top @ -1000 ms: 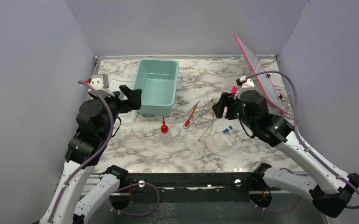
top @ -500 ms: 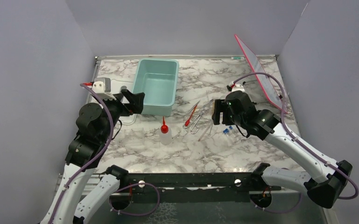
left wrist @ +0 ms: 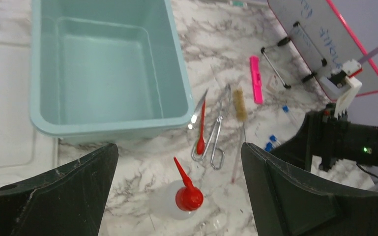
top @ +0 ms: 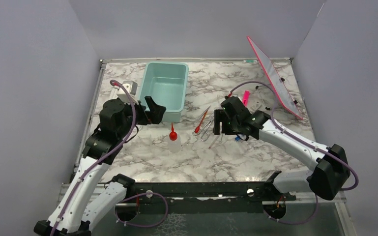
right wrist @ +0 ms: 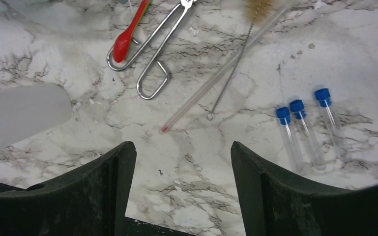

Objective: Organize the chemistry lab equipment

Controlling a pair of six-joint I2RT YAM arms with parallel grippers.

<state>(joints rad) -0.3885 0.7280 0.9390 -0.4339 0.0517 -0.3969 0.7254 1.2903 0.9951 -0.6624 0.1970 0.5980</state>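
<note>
The squeeze bottle is standing upright on bare marble, so I will move my left gripper down toward the right in the top view and close it around the bottle's white body (top: 174, 145) (left wrist: 164, 202).
The squeeze bottle (top: 173, 140) with a red nozzle stands upright in front of the teal tub. It also shows in the left wrist view (left wrist: 187, 199). My left gripper (top: 153, 110) is open and empty, above and left of the bottle, which shows between its fingers (left wrist: 178, 150). The red-tipped dropper (top: 201, 122) lies against the wire tongs (top: 205, 130). My right gripper (top: 219, 123) is open and empty, low over the marble (right wrist: 181, 147) near a thin clear rod (right wrist: 211, 81) and a wire brush (right wrist: 231, 73). Three blue-capped vials (right wrist: 300, 128) lie to its right.
The teal tub (top: 145, 86) stands empty at the back left, with a white lid (left wrist: 10, 142) flat beside it. A pink-framed board (top: 275, 78) leans on the right wall. A pink strip (top: 246, 97) lies behind the rods. Grey walls enclose the table.
My left gripper has moved right, past the tub's near corner toward the bottle. My right gripper has moved left and down over the rods and vials. Nothing was picked up.
</note>
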